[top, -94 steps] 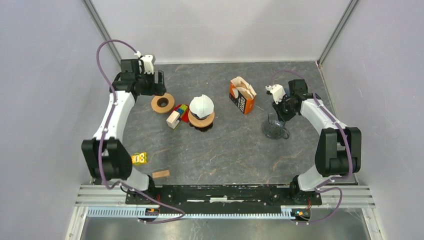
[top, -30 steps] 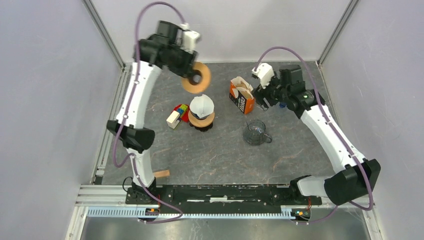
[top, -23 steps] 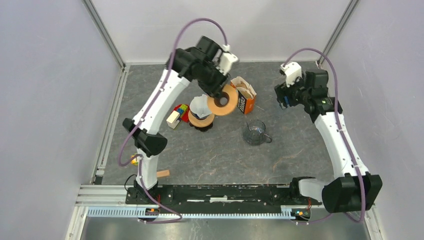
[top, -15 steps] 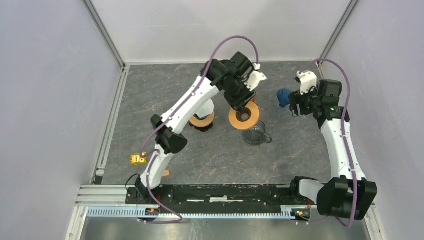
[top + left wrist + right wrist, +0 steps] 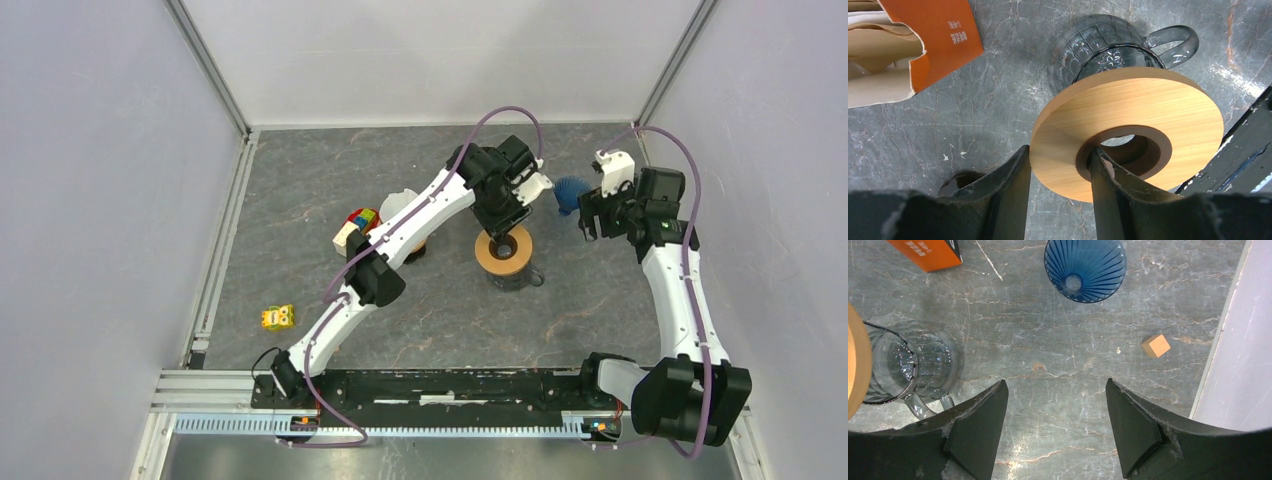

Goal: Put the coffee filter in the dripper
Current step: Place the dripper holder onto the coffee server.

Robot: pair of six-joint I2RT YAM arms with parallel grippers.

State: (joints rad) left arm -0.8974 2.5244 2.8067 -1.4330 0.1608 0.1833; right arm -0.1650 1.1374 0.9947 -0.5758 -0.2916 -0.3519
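Note:
I should next move my left gripper a little toward the handle of the mug and lower it onto the glass rim [image 5: 1119,61].
The dripper [image 5: 570,193] is a ribbed blue cone lying on the table at the back right, also seen in the right wrist view [image 5: 1084,267]. Beige coffee filters [image 5: 878,55] sit in an opened orange box [image 5: 943,35]; my left arm hides that box from the top camera. My left gripper [image 5: 503,232] [image 5: 1059,152] is shut on a wooden ring [image 5: 503,250] [image 5: 1073,120], one finger through its hole, right over the glass mug [image 5: 518,276] [image 5: 1098,45]. My right gripper [image 5: 592,215] [image 5: 1055,385] hangs open and empty just right of the dripper.
A white dome on another wooden ring [image 5: 400,207] and coloured blocks [image 5: 355,222] lie left of centre. A yellow toy [image 5: 277,317] sits near the front left. A small wooden cube [image 5: 1155,345] lies by the right wall [image 5: 1233,340].
My left arm swung from the back left to the centre right, carrying the wooden ring down over the glass mug. My right gripper drew back to the right, beside the blue dripper.

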